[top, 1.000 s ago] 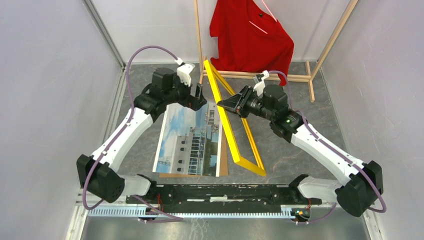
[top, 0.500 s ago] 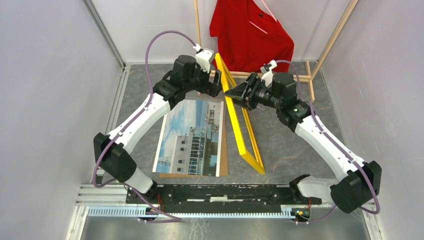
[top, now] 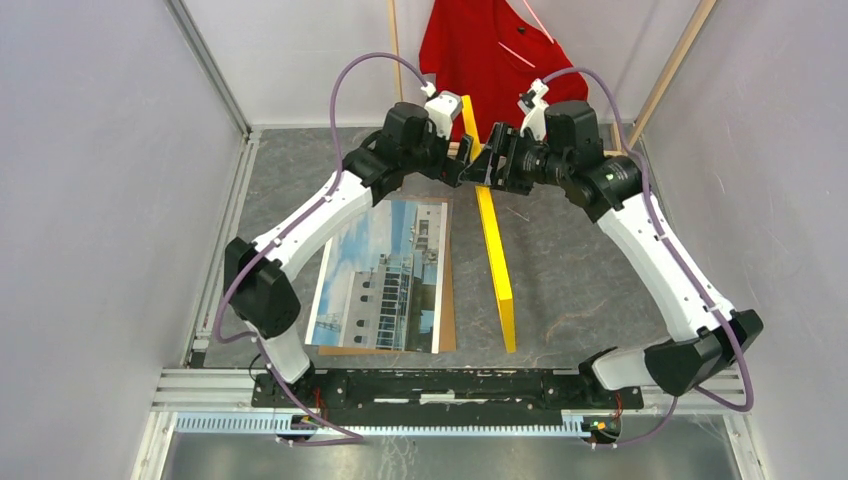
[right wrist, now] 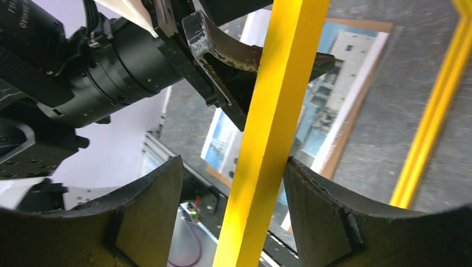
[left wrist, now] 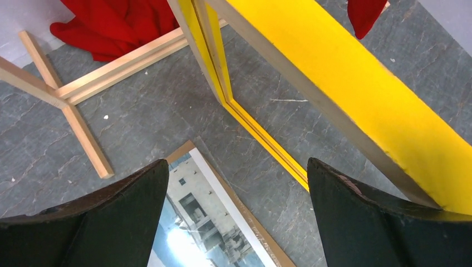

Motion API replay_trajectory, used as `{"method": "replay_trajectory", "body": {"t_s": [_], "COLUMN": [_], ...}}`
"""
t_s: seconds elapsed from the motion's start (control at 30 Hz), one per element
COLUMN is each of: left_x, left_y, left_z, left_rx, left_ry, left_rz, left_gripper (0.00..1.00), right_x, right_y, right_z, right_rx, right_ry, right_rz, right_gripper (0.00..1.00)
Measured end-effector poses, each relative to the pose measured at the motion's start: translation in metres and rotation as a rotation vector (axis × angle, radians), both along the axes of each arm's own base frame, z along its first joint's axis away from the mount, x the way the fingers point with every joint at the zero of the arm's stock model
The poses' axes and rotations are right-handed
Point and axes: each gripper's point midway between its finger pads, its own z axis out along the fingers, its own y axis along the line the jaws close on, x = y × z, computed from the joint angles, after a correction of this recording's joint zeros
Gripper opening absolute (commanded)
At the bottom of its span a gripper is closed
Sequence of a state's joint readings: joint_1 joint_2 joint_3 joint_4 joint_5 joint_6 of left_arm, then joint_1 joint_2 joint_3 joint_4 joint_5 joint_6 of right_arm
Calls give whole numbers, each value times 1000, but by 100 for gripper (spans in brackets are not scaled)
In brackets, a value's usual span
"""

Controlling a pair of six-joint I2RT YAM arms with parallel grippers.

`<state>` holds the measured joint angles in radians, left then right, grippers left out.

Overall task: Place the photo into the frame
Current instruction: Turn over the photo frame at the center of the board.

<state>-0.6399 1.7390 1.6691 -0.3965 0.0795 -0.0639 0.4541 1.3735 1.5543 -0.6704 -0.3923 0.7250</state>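
The raised bar slants between my open fingers, so my right gripper turns in line with it next, toward the right in the top view, then closes.
The photo lies face up on a brown backing board on the grey table; it also shows in the left wrist view and the right wrist view. The yellow frame stands on its long edge, almost upright, just right of the photo. My right gripper is open around the frame's raised rail, which touches one finger. My left gripper is open on the other side of the rail, and the rail passes by its right finger.
A wooden clothes rack with a red shirt stands at the back, right behind both grippers; its base bars show in the left wrist view. Enclosure walls close in left and right.
Both grippers have moved toward the back and come together at the frame's top rail. The frame has tipped from a lean up to nearly upright on its edge.
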Motion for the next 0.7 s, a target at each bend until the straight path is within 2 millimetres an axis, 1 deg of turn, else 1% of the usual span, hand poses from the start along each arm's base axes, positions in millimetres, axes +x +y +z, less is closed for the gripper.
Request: {"method": "replay_trajectory", "body": {"t_s": [0.13,0.2,0.37,0.43,0.53,0.6,0.63,0.7], "left_x": [3,3,5,6,8,10,12,12], "left_y": [-10,-15,-32,-39,-50,-56,-56,-55], "left_z": [2,4,9,8,4,1,-2,-7], "left_rx": [-5,-9,-17,-15,-6,1,8,25], "left_ry": [-7,-11,-24,-27,-27,-25,-23,-15], "left_rz": [-12,-19,-41,-45,-48,-47,-41,-29], "left_gripper": [100,100,100,100,100,100,100,100], "right_x": [4,5,4,4,4,6,7,8], "right_y": [-14,-23,-40,-46,-56,-66,-71,-82], "right_z": [0,-1,-8,-12,-16,-17,-17,-17], "right_rx": [-124,-187,-311,-356,-422,-475,-497,-536], "right_ry": [-37,-55,-76,-79,-83,-90,-90,-95], "right_rz": [-5,-12,-7,-5,-12,-35,-53,-94], "right_gripper": [73,71,62,56,43,28,22,14]}}
